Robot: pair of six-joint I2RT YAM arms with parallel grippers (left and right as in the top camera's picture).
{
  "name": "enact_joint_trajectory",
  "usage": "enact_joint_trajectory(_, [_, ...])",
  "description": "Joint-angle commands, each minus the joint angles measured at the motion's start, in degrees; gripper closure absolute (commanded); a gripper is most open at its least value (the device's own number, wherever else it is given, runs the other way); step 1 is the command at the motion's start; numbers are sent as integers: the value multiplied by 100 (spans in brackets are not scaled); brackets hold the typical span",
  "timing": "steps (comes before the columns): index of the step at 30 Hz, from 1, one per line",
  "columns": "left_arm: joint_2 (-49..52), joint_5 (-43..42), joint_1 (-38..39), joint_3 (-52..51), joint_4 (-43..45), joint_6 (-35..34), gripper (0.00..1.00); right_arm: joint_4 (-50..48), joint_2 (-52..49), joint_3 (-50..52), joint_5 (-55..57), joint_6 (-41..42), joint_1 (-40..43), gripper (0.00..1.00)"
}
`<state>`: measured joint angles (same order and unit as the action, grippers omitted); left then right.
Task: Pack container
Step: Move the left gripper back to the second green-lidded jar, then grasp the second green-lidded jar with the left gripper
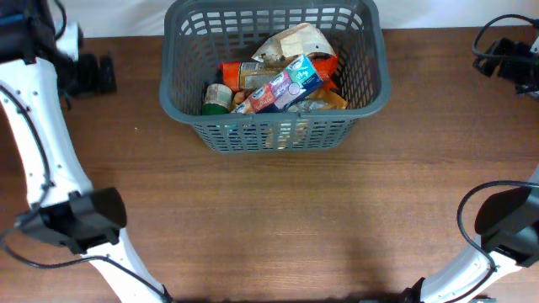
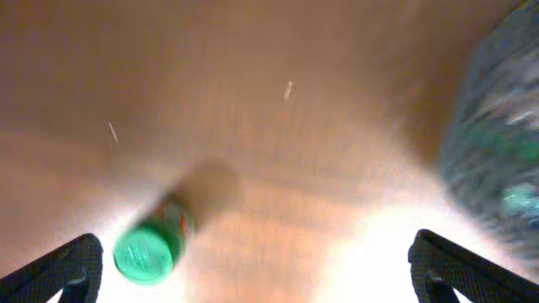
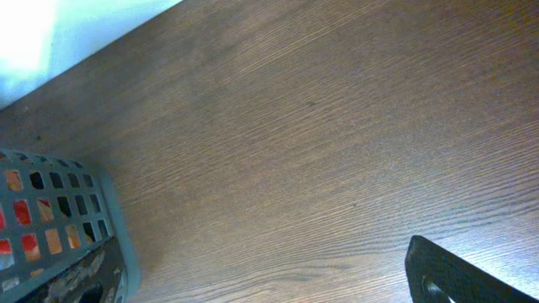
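My left gripper should drop and move back toward my base, over the green-lidded jar point(image 2: 153, 244) on the tabletop, because the jar lies well below its open fingers and closer to my base.
The container point(image 1: 271, 135), a dark grey slotted basket, stands at the table's far middle. It holds a blue and pink box point(image 1: 286, 84), a tan bag point(image 1: 295, 42), an orange packet and a green-lidded jar point(image 1: 217, 98). My left gripper point(image 1: 97, 74) is moving at the far left, open. Its wrist view is blurred: a second green-lidded jar point(image 2: 152, 244) stands upright on the wood just inside the left finger point(image 2: 72, 265), untouched, with the container point(image 2: 497, 143) at the right edge. My right gripper point(image 1: 505, 57) sits at the far right, open over bare wood point(image 3: 265, 282), the container point(image 3: 59, 210) at its lower left.
Both arm bases stand at the near corners, left point(image 1: 80, 219) and right point(image 1: 505, 223). Brown wood tabletop point(image 1: 278, 219) stretches between them in front of the container. A white wall runs along the table's far edge.
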<state>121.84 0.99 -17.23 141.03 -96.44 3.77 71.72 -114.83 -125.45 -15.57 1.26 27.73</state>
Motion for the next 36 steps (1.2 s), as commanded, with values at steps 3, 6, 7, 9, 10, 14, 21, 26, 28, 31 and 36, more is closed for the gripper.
enact_joint_trajectory(3, [96, 439, -570, -1569, -26, -120, 1, 2, 96, 20, -50, -11, 0, 1])
enact_joint_trajectory(6, [96, 588, -767, -2111, -28, -118, 1, 2, 96, 20, -50, -11, 0, 1])
enact_joint_trajectory(7, [96, 660, -824, -2267, -24, -120, 1, 2, 96, 20, -50, -11, 0, 1])
enact_joint_trajectory(9, [96, 841, -942, -2588, 44, -122, 1, 2, 96, 20, -50, -11, 0, 1])
enact_joint_trajectory(10, [96, 896, -1001, -2721, 83, -122, 1, 2, 96, 20, -50, -11, 0, 1])
enact_joint_trajectory(14, [96, 1088, -1274, -3237, 428, -120, 1, 2, 96, 20, -50, -11, 0, 1])
enact_joint_trajectory(21, [98, 820, -1952, -3543, 769, -181, 1, 2, 96, 20, -50, -11, 0, 1])
enact_joint_trajectory(26, [98, 417, -2199, -3613, 940, 199, 0, 2, 96, 20, -50, -11, 0, 1])
enact_joint_trajectory(28, [98, -22, -2258, -3713, 1132, 507, 3, 2, 96, 20, -50, -11, 0, 1])
enact_joint_trajectory(31, [98, -127, -2267, -4087, 1550, 643, 4, 2, 96, 20, -50, -11, 0, 1])
enact_joint_trajectory(36, [98, -127, -2264, -4572, 2162, 640, 9, 2, 96, 20, -50, -11, 0, 1])
